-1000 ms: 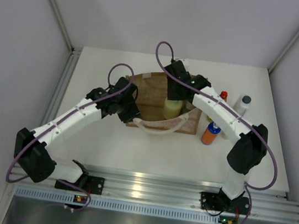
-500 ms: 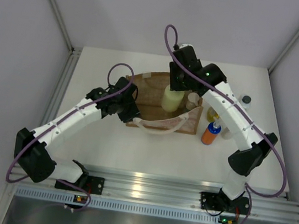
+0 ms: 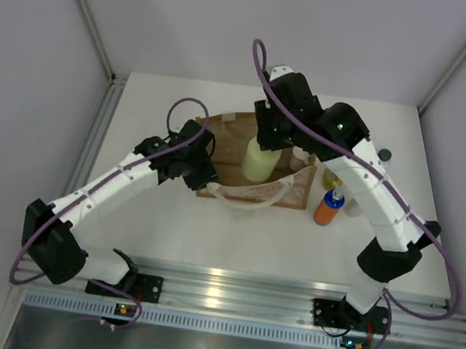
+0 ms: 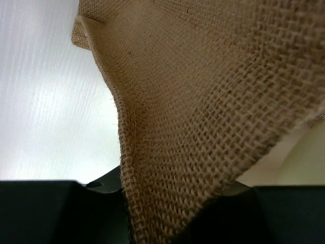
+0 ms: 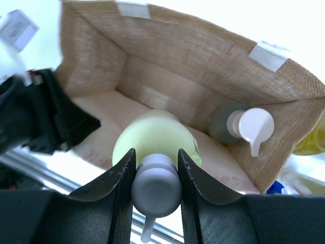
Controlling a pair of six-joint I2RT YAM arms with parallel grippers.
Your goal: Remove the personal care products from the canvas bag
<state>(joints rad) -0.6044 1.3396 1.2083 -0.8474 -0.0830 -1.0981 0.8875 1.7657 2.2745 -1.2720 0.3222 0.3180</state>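
My right gripper carries the pump bottle point(image 3: 258, 162) back over the bag's loop handle next. It then lowers and releases it on the near tabletop, since that part is empty.
The tan canvas bag point(image 3: 295, 196) stands open at mid-table. My right gripper point(image 3: 270, 141) is shut on the grey pump head of the pale green pump bottle point(image 3: 258, 162) and holds it above the bag's opening; the right wrist view shows the bottle point(image 5: 155, 136) between my fingers point(image 5: 120, 175). The grey-green bottle with the white cap point(image 5: 238, 126) stands inside the bag point(image 5: 167, 61). My left gripper point(image 3: 202, 168) is shut on the bag's left edge, woven cloth point(image 4: 203, 101) filling its view. The orange bottle point(image 3: 328, 208), yellow bottle point(image 3: 331, 179) and white bottle point(image 3: 383, 155) stand right of the bag.
The bag's cream loop handle point(image 3: 247, 199) hangs over its near side. The right arm point(image 3: 369, 194) arches over the bottles standing on the right. Grey walls enclose the white table point(image 3: 207, 232) on three sides.
My right gripper has risen and shifted slightly left, lifting the pale green pump bottle up out of the bag. The left gripper has kept its hold on the bag's edge.
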